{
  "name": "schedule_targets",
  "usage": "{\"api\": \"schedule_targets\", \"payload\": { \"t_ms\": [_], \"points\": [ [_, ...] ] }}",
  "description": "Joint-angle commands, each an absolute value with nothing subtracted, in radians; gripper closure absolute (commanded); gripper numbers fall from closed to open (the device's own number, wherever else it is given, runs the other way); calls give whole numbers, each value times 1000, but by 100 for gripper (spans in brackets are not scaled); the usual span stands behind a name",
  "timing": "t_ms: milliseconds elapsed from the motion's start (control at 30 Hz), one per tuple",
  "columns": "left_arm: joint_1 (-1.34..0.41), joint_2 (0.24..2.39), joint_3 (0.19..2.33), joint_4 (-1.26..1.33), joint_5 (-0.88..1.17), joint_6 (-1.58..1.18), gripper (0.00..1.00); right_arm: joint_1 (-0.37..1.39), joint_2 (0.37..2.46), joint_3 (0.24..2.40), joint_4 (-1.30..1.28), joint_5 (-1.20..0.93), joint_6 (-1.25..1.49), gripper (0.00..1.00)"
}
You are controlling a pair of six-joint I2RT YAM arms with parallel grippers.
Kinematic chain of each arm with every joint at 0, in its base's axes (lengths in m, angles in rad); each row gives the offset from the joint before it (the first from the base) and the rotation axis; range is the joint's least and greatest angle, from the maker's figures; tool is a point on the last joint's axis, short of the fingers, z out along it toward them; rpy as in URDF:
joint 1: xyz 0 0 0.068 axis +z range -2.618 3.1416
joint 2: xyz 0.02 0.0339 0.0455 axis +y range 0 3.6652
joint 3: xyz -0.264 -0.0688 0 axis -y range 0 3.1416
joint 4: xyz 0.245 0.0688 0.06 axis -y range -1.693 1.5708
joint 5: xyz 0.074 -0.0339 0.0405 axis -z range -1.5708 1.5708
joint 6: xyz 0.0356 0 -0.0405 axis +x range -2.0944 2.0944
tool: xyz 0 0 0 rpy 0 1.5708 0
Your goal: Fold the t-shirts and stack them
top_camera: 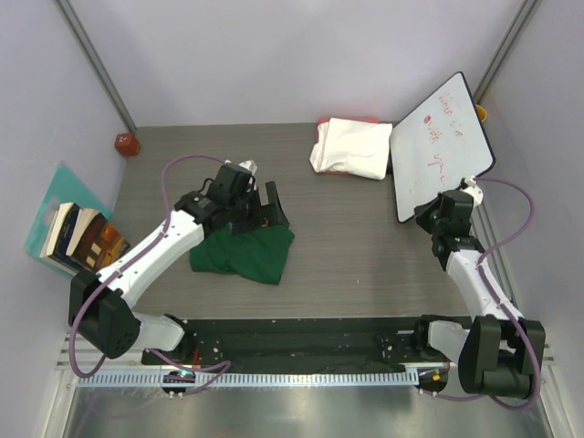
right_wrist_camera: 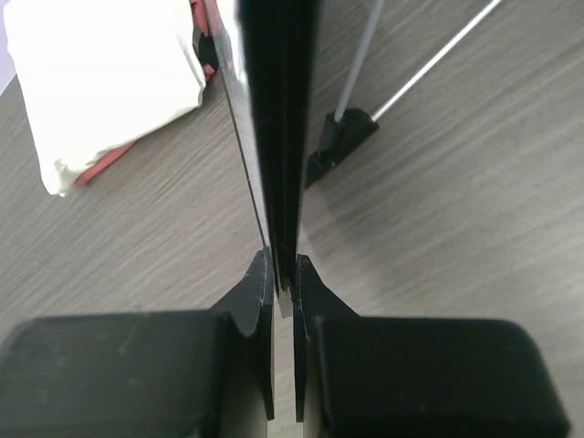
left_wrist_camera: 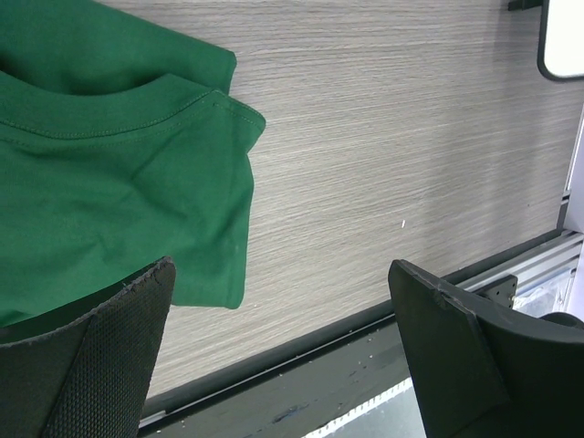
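Note:
The whiteboard stands right beside the cream-white bundle point(top_camera: 351, 146). My right gripper will next move the whiteboard's lower edge away from the bundle, to the right in the top view.
The dark green t-shirt point(top_camera: 242, 254) lies crumpled on the table left of centre; its collar and sleeve show in the left wrist view point(left_wrist_camera: 109, 164). My left gripper point(top_camera: 266, 206) hovers over the shirt's far right edge, open and empty point(left_wrist_camera: 281, 274). The cream-white folded bundle point(top_camera: 351, 146) lies at the back, with a red-pink cloth edge point(top_camera: 347, 120) beneath it; both show in the right wrist view point(right_wrist_camera: 100, 73) point(right_wrist_camera: 105, 160). My right gripper point(top_camera: 436, 215) is shut on the lower edge of the whiteboard point(right_wrist_camera: 278, 119), its tips point(right_wrist_camera: 283, 265) pinching it.
The whiteboard point(top_camera: 441, 141) with red writing stands tilted at the back right, beside the cream bundle. Its stand foot point(right_wrist_camera: 338, 141) rests on the table. Books point(top_camera: 82, 235) on a teal board and a red object point(top_camera: 126, 143) sit at the left. A black rail point(top_camera: 301, 333) runs along the front edge.

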State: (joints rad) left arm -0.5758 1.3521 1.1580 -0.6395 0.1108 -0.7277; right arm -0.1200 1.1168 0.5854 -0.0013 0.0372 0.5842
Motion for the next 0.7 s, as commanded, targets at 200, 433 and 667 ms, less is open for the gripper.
{"api": "schedule_targets", "payload": {
  "t_ms": [200, 433, 667],
  "points": [
    [-580, 1341, 1183, -620, 112, -715, 0, -115, 1025, 681, -370, 258, 534, 99],
    [-580, 1327, 1170, -620, 101, -703, 0, -118, 1042, 699, -396, 330, 549, 99],
    [-580, 1328, 1166, -620, 101, -701, 0, -149, 1094, 715, -422, 423, 519, 99]
  ]
}}
